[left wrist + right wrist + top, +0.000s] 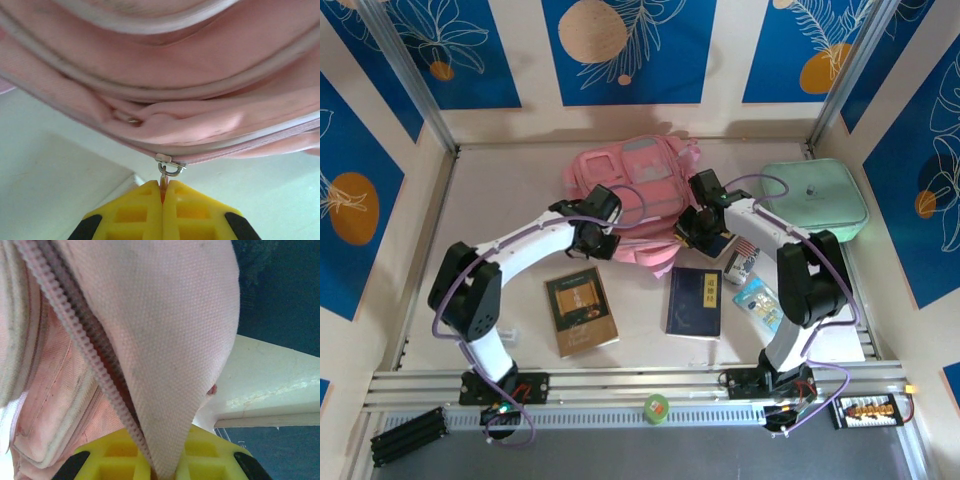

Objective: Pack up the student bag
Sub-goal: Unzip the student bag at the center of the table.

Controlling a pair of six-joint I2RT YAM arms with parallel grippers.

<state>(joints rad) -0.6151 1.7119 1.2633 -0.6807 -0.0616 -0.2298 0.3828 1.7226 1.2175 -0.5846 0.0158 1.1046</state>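
The left gripper should next pull the metal zip pull it holds away from the right gripper, along the bag's zip line (60, 111).
The pink student bag (632, 172) lies at the back middle of the table, its near edge facing the arms. My left gripper (607, 243) is at the bag's near left edge. In the left wrist view it (163, 186) is shut on the metal zip pull (169, 167), which hangs from the zip line under the bag's pink folds (175, 65). My right gripper (696, 228) is at the bag's near right edge. In the right wrist view it (167, 474) is shut on a flap of the bag's fabric (170, 340) beside the zip teeth (85, 350).
A brown book (581, 311) and a dark blue book (695, 301) lie on the near table between the arms. A mint-green zip case (815, 197) sits at the back right. Small packets (757, 300) lie by the right arm. A green roll (656, 407) rests on the front rail.
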